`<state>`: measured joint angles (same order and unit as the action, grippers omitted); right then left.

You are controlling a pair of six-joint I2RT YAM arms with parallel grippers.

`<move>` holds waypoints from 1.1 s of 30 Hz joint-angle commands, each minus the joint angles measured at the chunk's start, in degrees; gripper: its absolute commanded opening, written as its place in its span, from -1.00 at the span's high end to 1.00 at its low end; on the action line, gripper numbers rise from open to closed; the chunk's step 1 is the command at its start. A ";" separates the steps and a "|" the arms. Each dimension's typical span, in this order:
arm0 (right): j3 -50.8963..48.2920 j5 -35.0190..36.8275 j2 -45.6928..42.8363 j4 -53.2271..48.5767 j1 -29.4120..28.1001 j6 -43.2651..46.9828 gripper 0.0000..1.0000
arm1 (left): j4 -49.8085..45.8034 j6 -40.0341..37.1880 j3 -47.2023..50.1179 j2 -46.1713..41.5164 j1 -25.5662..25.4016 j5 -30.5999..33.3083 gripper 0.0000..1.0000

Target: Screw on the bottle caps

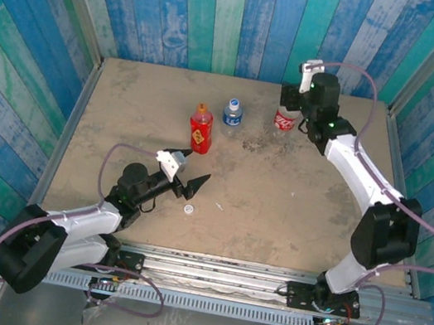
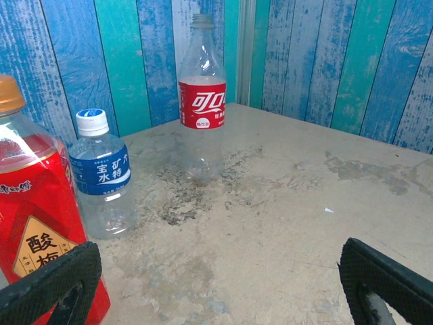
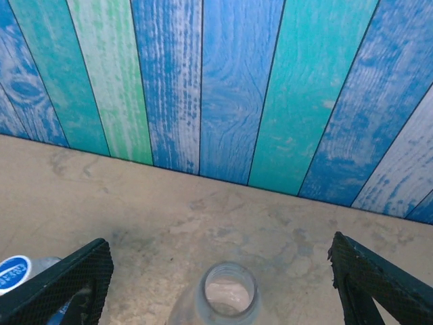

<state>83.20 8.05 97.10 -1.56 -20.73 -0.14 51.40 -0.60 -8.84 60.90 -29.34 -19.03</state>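
My right gripper is above the cola bottle's opening (image 3: 229, 290), with the opening between its spread fingers, so next it will move down around it and close its fingers there.
The red-and-yellow bottle (image 1: 200, 132) (image 2: 37, 223) stands mid-table and wears its orange cap (image 1: 203, 109) (image 2: 9, 93). To its right, the blue-label bottle (image 1: 231, 118) (image 2: 102, 177) carries the blue-topped cap (image 2: 90, 120) (image 3: 13, 271). The cola bottle (image 1: 284, 123) (image 2: 201, 101) stands uncapped, and its open mouth (image 3: 230, 291) lies below and between the fingers of my open right gripper (image 1: 293, 100) (image 3: 220, 247). The white cap (image 1: 189, 208) lies loose on the table, just in front of my left gripper (image 1: 197, 167) (image 2: 216, 284), which is open and holds nothing.
The tan table (image 1: 296, 193) is walled by blue and green planks (image 1: 226, 13) at the back and sides. A small white speck (image 1: 218, 207) lies near the white cap. The three bottles stand in a row across the far half.
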 commanded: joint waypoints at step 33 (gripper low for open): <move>-11.47 -27.07 -12.46 -4.95 -3.81 12.66 0.62 | 7.14 -0.46 -3.28 5.71 0.16 -7.08 -0.88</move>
<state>74.63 -11.90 88.14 -7.07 -21.56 6.04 54.54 -1.32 -10.72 64.58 -29.34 -23.03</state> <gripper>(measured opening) 0.341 0.938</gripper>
